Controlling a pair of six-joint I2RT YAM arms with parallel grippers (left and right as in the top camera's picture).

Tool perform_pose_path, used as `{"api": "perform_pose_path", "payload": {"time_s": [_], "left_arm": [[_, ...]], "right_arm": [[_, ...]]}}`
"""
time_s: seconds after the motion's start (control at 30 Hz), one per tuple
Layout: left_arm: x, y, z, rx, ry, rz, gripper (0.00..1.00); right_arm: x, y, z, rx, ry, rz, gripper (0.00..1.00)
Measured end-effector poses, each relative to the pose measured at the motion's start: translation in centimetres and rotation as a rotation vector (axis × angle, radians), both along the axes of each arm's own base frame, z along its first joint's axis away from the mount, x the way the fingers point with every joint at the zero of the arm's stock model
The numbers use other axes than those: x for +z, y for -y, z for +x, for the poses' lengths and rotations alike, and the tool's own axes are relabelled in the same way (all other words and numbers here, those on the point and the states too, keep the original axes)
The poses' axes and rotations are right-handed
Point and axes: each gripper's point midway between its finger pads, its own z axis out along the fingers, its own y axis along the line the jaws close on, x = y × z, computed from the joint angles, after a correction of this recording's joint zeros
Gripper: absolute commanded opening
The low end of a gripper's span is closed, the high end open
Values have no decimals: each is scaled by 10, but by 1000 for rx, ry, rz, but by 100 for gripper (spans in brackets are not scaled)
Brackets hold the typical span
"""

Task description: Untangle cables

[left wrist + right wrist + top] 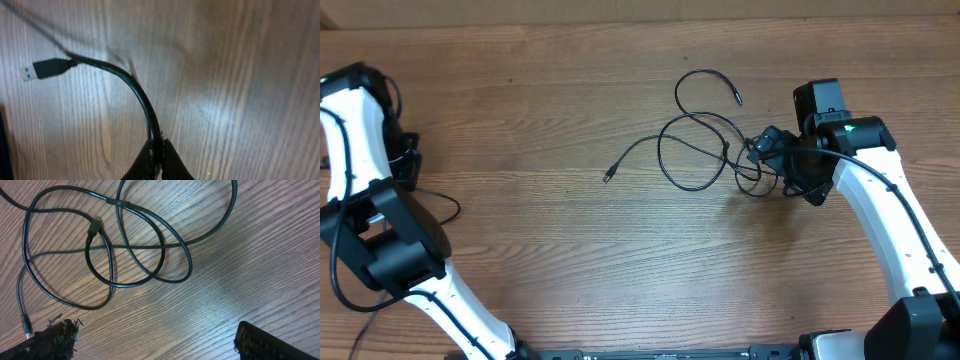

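The left gripper lowers toward the wood (432, 172), to the right in the overhead view, and releases the black cable next, since it is clear of the tangle.
Black cables (705, 150) lie tangled in overlapping loops right of the table's middle, with one plug end (608, 177) trailing left and another (738, 99) at the back. My right gripper (767, 150) sits at the right edge of that tangle. In the right wrist view it (155, 332) stands open over bare wood, with the loops (125, 245) just ahead of its fingertips. My left gripper (160, 147) is shut on a separate black cable (135, 90). That cable curves away to a USB plug (45, 69) lying on the wood.
The left arm (365, 200) stands at the far left edge, with a thin black loop (445, 205) beside it. The right arm (890, 220) reaches in from the lower right. The table is brown wood.
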Motion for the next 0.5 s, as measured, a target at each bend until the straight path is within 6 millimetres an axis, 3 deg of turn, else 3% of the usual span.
{"api": "perform_pose_path", "payload": {"time_s": [0.13, 0.37, 0.5], "left_arm": [[-8, 5, 14, -63, 7, 13, 4], [-56, 1, 42, -208, -5, -11, 4], [-73, 1, 44, -295, -35, -46, 4]], "right_arm": [[0, -1, 0, 1, 0, 6, 100], [0, -3, 0, 4, -1, 19, 100], [0, -3, 0, 4, 1, 19, 100]]}}
